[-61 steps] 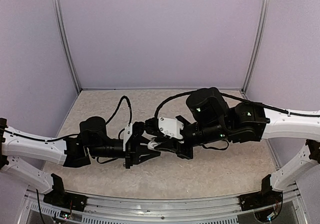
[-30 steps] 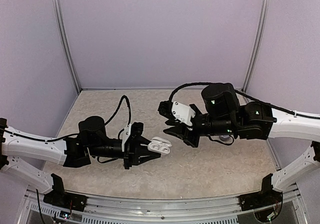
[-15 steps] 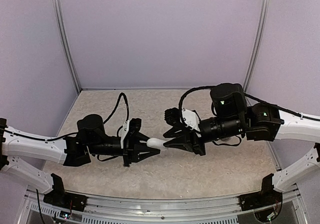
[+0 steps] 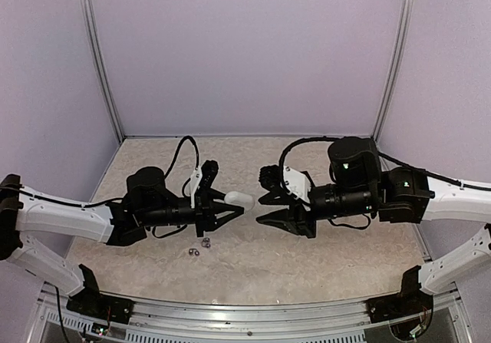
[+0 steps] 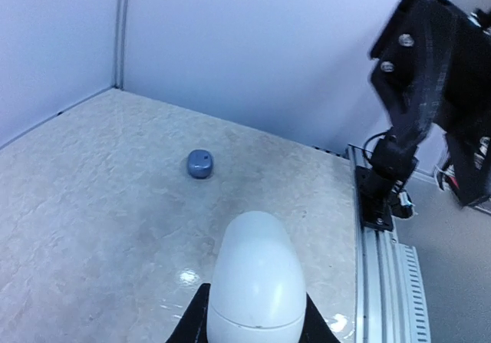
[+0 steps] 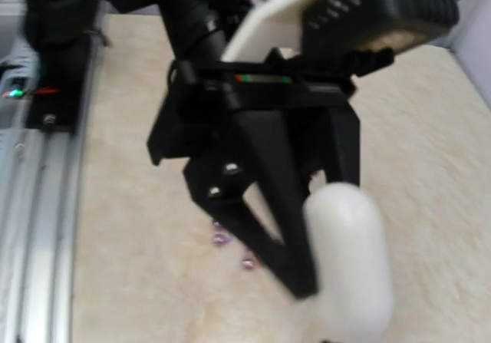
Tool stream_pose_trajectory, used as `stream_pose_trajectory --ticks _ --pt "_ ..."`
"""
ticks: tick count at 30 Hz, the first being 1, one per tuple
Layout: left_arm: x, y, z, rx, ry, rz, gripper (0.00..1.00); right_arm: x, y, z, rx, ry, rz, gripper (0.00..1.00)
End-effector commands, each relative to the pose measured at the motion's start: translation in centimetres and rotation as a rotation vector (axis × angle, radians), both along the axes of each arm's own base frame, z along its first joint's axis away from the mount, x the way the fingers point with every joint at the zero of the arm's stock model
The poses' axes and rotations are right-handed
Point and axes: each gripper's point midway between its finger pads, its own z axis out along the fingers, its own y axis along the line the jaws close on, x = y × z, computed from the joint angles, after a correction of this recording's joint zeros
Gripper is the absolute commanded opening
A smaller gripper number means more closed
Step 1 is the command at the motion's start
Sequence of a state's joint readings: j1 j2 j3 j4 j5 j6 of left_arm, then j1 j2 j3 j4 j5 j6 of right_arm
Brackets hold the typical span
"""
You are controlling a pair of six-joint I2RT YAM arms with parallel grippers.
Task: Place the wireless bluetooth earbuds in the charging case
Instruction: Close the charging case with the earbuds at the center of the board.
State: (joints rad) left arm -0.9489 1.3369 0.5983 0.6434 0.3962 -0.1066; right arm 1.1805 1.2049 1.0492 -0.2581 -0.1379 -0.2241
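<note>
The case will go down onto the table beyond the earbuds, where the table is bare. My left gripper will move outward, away from the right gripper, and tilt downward to lower it there.
My left gripper (image 4: 232, 202) is shut on a white oval charging case (image 4: 240, 199), held above the table with its lid closed. In the left wrist view the case (image 5: 257, 281) fills the space between my fingers, with its seam near the bottom. My right gripper (image 4: 259, 209) faces it just to the right, open with nothing between its fingers and clear of the case. Tiny dark earbuds (image 4: 205, 242) lie on the table below the left gripper. They show as purple dots (image 6: 221, 238) in the right wrist view, behind the held case (image 6: 349, 258).
A small blue oval case (image 5: 199, 163) sits on the table further back, seen only in the left wrist view. The metal rail (image 4: 245, 316) and both arm bases run along the near edge. Purple walls close off the back and sides.
The case's lid was open a second ago and is now shut. My right gripper came against the case, then drew back and opened. The left gripper moved slightly back with the case.
</note>
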Motion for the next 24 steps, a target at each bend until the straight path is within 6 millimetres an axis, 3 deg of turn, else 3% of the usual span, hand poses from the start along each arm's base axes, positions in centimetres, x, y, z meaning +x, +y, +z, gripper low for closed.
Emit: stream_pose_trajectory --ticks 1,7,9,12,17,24 --pt "6.7 1.0 0.2 -0.055 0.184 0.196 0.0 3.1 -1.8 2.2 0.119 -0.019 -0.156 0.48" --pt "15.3 4.0 -2.9 -0.076 0.437 0.385 0.0 5.0 -4.0 2.2 0.191 -0.005 -0.258 0.72" --pt "17.5 4.7 -4.9 -0.06 0.514 0.42 0.0 5.5 -4.7 2.2 0.221 0.012 -0.285 0.78" --pt "20.3 5.7 -8.6 -0.012 0.615 0.486 0.0 6.4 -6.0 1.8 0.269 0.048 -0.334 0.98" --pt "23.8 7.4 -13.5 0.056 0.731 0.591 0.02 8.3 -8.0 -0.1 0.288 0.133 -0.446 1.0" --pt "26.1 8.9 -18.6 0.147 0.851 0.669 0.1 10.6 -11.2 -0.2 0.414 0.197 -0.638 0.99"
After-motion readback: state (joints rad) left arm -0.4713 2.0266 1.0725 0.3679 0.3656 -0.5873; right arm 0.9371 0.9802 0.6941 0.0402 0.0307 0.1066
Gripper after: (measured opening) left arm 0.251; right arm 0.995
